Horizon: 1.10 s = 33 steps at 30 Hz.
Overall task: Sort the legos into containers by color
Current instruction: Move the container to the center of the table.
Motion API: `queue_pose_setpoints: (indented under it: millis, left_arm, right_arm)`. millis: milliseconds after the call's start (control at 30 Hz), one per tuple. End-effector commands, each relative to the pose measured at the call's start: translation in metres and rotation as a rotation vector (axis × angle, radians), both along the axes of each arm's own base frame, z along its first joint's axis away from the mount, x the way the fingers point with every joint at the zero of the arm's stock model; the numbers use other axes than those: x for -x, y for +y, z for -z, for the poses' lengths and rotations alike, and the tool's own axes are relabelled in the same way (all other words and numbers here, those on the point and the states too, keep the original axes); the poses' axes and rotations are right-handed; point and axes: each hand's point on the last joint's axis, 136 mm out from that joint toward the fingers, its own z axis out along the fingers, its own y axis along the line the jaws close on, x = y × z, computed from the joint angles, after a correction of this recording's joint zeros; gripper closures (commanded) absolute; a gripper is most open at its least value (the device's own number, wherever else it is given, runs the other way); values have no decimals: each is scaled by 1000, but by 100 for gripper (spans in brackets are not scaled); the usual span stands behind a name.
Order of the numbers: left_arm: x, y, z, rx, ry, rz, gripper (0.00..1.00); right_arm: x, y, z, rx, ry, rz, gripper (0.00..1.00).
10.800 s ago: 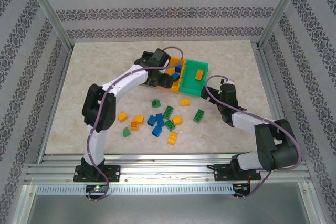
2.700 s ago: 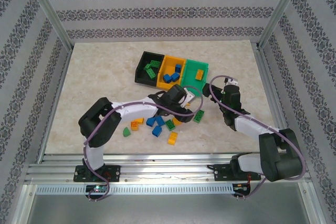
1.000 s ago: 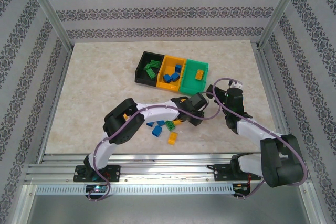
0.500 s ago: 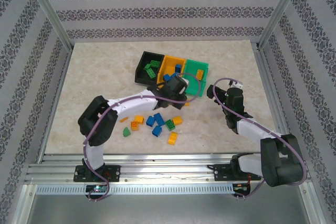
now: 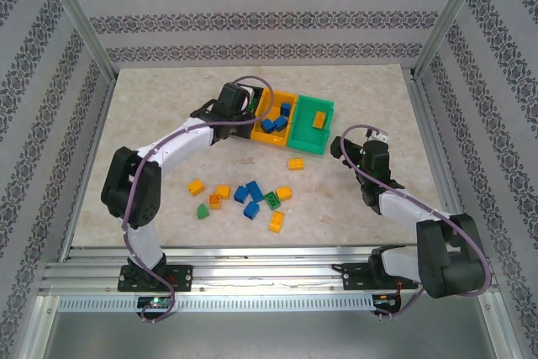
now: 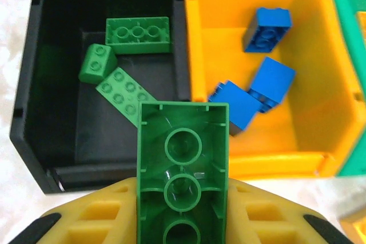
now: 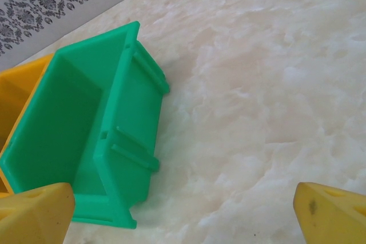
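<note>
The robot's left gripper needs to move down next toward the bare bottom of the black container to release the green lego, as the legos inside the black container have the same color as the green lego.
My left gripper (image 6: 183, 201) is shut on a green lego (image 6: 183, 141), held underside up above the near wall of the black container (image 6: 91, 172), which holds three green legos (image 6: 137, 34). In the top view the left gripper (image 5: 242, 107) hangs over that container. The yellow-orange container (image 6: 286, 164) beside it holds blue legos (image 6: 267, 28). The green container (image 5: 304, 142) holds one orange lego (image 5: 319, 119). My right gripper (image 5: 363, 147) is open just right of the green container (image 7: 131, 118), nothing between its fingertips (image 7: 34, 215). Several loose legos (image 5: 252, 199) lie mid-table.
A single yellow brick (image 5: 296, 164) lies apart, just in front of the containers. The metal frame posts (image 5: 80, 18) and patterned walls ring the marble table (image 5: 151, 124). Open tabletop lies to the left and at the far right.
The left arm has swung from the loose pile near the right arm up and left, carrying the green lego over the black container. The right arm has stayed put, open.
</note>
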Motion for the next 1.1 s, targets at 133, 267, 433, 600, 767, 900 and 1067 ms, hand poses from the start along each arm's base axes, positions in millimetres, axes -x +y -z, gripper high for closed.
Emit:
queue_pose_setpoints:
  millis: [133, 267, 433, 600, 767, 900, 1067]
  left_arm:
    - [-52, 20, 14, -105, -33, -24, 79]
    - [-66, 24, 38, -157, 13, -22, 82]
    - [-61, 25, 76, -175, 89, -1, 85]
    - [-42, 35, 94, -185, 117, -19, 86]
    - [-19, 48, 102, -192, 126, -46, 86]
    - [-6, 56, 99, -184, 113, -61, 86]
    - [10, 62, 91, -164, 122, -77, 86]
  right_arm:
    - [-5, 1, 2, -21, 8, -2, 2]
    - [-5, -1, 1, -17, 6, 3, 2]
    - [-5, -1, 2, -21, 7, 4, 2]
    - [-6, 2, 4, -34, 15, -6, 2]
    - [-7, 3, 4, -40, 15, -7, 2]
    - [-7, 3, 5, -42, 17, -8, 2]
    - [-8, 4, 7, -47, 22, -12, 2]
